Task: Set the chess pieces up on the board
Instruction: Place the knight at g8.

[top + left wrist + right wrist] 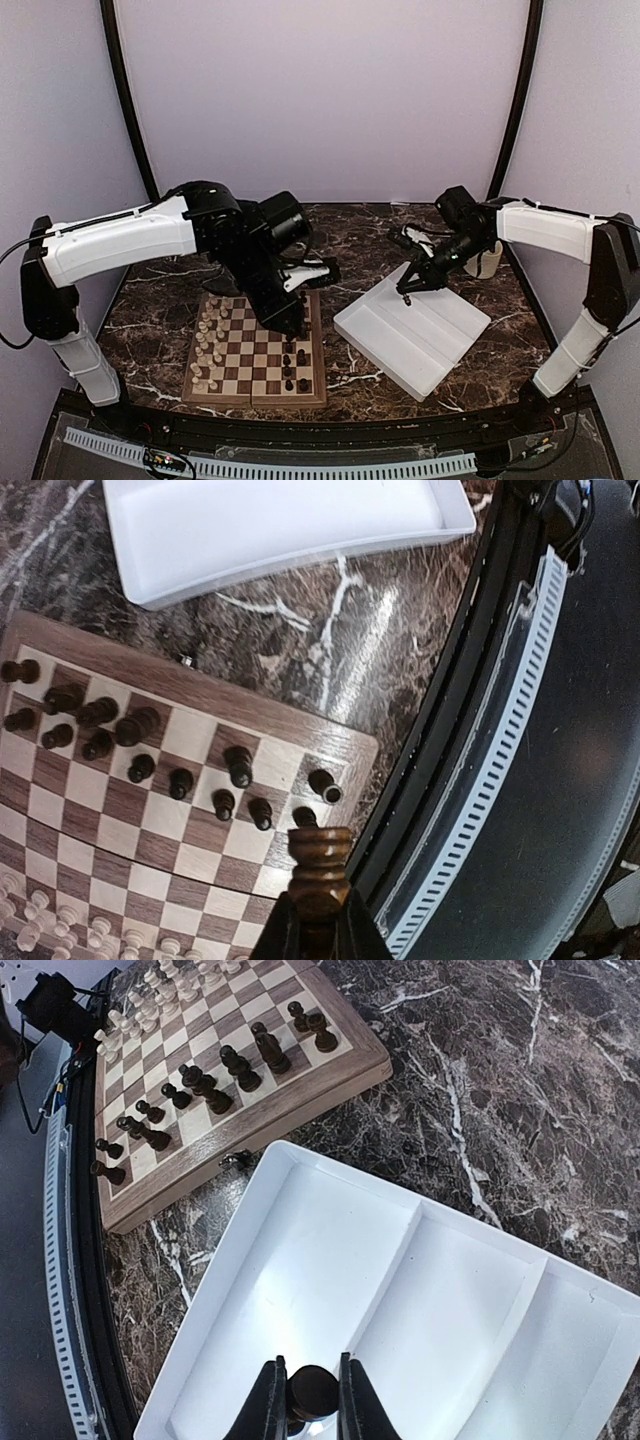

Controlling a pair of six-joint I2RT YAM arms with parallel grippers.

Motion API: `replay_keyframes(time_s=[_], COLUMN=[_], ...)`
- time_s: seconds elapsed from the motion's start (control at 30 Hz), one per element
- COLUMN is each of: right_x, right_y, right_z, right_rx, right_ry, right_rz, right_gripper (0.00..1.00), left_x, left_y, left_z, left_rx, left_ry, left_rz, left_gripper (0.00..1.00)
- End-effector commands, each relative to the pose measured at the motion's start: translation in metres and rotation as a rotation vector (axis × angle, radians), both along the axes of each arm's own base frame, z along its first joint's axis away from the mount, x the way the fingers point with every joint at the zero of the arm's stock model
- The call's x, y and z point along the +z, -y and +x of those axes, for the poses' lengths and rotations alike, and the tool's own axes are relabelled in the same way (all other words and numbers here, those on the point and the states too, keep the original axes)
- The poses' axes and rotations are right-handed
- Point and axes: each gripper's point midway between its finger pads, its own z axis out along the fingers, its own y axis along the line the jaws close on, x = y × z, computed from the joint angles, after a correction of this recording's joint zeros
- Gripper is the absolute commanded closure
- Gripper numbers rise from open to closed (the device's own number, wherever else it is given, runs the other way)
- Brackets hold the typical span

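My left gripper moves over to its left in the top view next and lowers to release on the bare squares of the board beside the dark pieces.
The board (255,368) lies at the front left, with cream chess pieces (205,345) along its left side and dark ones (296,366) on its right side. My left gripper (318,893) is shut on a dark brown piece (320,852) and hangs above the board's (250,715) corner, near the dark pieces (238,765). My right gripper (312,1364) is shut on another dark piece (314,1392), held over the left compartment of the white tray (470,1290). The board (200,1172) shows at the upper left of the right wrist view.
The white tray (415,338) sits right of the board on the dark marble table (370,245). A cream mug (488,262) stands behind the right gripper (408,292). The table's black front rim (470,740) runs just past the board's corner.
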Motion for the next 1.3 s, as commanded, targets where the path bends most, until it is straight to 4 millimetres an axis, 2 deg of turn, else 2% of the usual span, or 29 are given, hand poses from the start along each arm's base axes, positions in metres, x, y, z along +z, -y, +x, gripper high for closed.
replay_keyframes(time_s=[0.0,0.27,0.4,0.6,0.7,0.8,0.93,1.0,1.1,1.17,1.27], right_x=[-0.005,-0.008,-0.007,-0.007,-0.007,-0.006,-0.007,-0.007,-0.007,-0.006,-0.007], right_y=[-0.005,-0.011,-0.012,-0.013,-0.013,-0.012,-0.013,-0.014,-0.014,-0.015,-0.015], right_z=[-0.002,-0.009,-0.011,-0.014,-0.015,-0.015,-0.015,-0.016,-0.016,-0.016,-0.016], right_rx=[0.022,0.044,0.050,0.057,0.057,0.056,0.057,0.062,0.063,0.065,0.065], right_ry=[0.010,0.007,0.005,0.011,0.013,0.017,0.014,0.015,0.014,0.017,0.014], right_rz=[-0.006,-0.006,-0.004,-0.008,-0.010,-0.011,-0.012,-0.011,-0.010,-0.010,-0.010], right_gripper=[0.90,0.90,0.90,0.89,0.89,0.89,0.89,0.89,0.89,0.89,0.89], left_x=[-0.024,-0.040,-0.054,-0.067,-0.064,-0.056,-0.046,-0.051,-0.076,-0.084,-0.086], left_y=[-0.013,-0.003,0.000,-0.009,-0.023,-0.048,-0.054,-0.063,-0.102,-0.112,-0.114], left_z=[-0.019,-0.033,-0.028,-0.021,-0.018,-0.019,-0.027,-0.025,-0.028,-0.032,-0.035], left_rx=[-0.031,-0.074,-0.080,-0.080,-0.064,-0.043,-0.014,0.048,0.134,0.152,0.194], left_ry=[-0.012,0.032,0.059,0.092,0.121,0.151,0.126,0.077,-0.032,-0.072,-0.131], left_rz=[0.202,0.318,0.378,0.449,0.488,0.526,0.485,0.506,0.664,0.699,0.700], left_gripper=[1.00,1.00,1.00,1.00,1.00,1.00,1.00,1.00,1.00,1.00,1.00])
